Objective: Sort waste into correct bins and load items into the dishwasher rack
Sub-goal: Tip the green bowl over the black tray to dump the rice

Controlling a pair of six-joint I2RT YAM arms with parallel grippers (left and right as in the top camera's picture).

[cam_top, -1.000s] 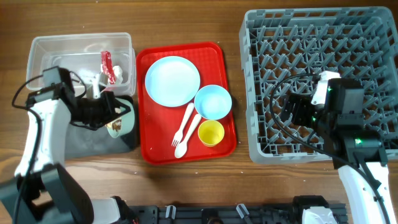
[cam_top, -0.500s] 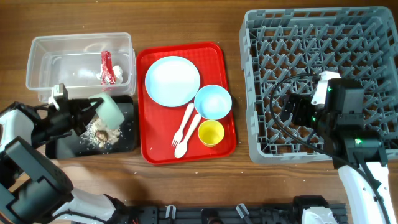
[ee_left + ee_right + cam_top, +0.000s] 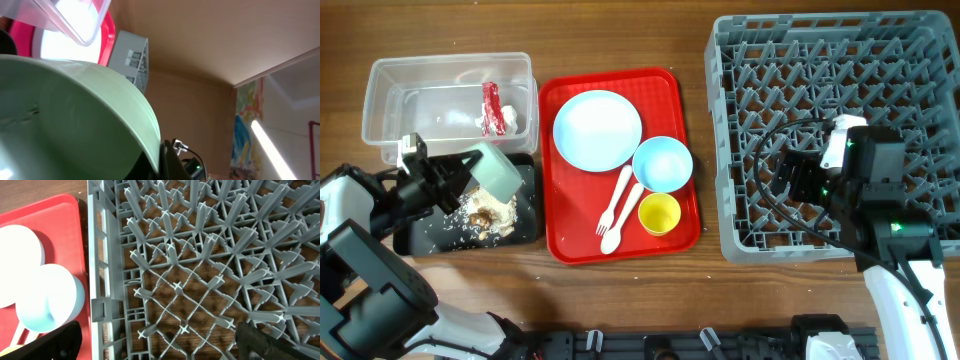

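The pale green bowl should go across to the red tray next, carried by my left gripper, turned upright and lowered beside the fork.
My left gripper [image 3: 465, 172] is shut on the pale green bowl [image 3: 497, 170] and holds it tilted over the shallow black tray [image 3: 525, 228]. Whitish food scraps with brown bits [image 3: 485, 212] lie in that tray. The bowl fills the lower left of the left wrist view [image 3: 75, 120]. The clear tub [image 3: 380, 90] holds the red sachet wrapper [image 3: 492, 103] and a white napkin [image 3: 503, 122]. On the red tray [image 3: 680, 100] lie the blue plate [image 3: 597, 129], blue bowl [image 3: 662, 163], yellow cup [image 3: 659, 213], fork [image 3: 615, 200] and spoon [image 3: 620, 220]. My right gripper [image 3: 160, 345] is open over the grey rack [image 3: 920, 60].
The rack's upright pegs [image 3: 200, 255] fill the right wrist view, with the red tray's edge [image 3: 65, 205] and the blue bowl [image 3: 47, 300] at its left. Bare wooden table [image 3: 620, 35] lies behind the tray and tub.
My left arm swung out to the left and tipped the green bowl over the black tray; food scraps now lie in the tray. The right arm has not moved.
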